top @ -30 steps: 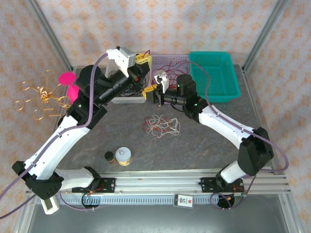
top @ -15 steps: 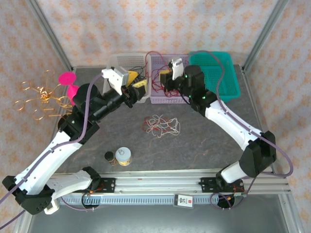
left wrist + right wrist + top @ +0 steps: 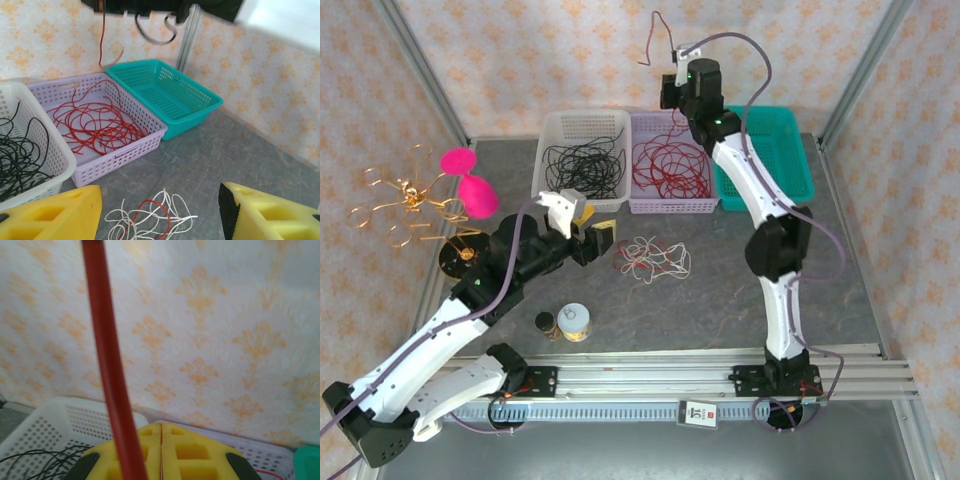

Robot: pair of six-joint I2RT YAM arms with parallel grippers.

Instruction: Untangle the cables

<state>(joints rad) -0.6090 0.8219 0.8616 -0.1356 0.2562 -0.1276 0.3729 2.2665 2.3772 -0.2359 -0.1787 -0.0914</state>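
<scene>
I need to tip the fingers of my right gripper downward next and lower them into the lavender basket [image 3: 672,207] [image 3: 257,461] below, and let go of the red cable where the red ones lie.
A loose tangle of off-white cables with one red strand [image 3: 650,258] lies on the grey table, seen close up as the tangle [image 3: 150,220] in the left wrist view. My left gripper [image 3: 603,242] hangs just left of it, open, its yellow fingers [image 3: 50,215] wide apart with nothing between them. Black cables [image 3: 582,165] lie in the white basket [image 3: 548,135]; red cables [image 3: 670,165] lie in the lavender basket [image 3: 672,207]. My right gripper [image 3: 667,92] is raised high above the baskets, shut on a red cable [image 3: 112,380] that curls above it [image 3: 654,35] and dangles [image 3: 102,40].
A teal basket [image 3: 765,155] stands at the back right. A gold wire ornament [image 3: 405,195] and a pink object [image 3: 468,180] sit at the left. Two small jars [image 3: 572,322] stand near the front edge.
My right arm has risen from the baskets to high against the back wall, carrying a red cable. My left gripper has opened and drawn back from the white basket toward the tangle.
</scene>
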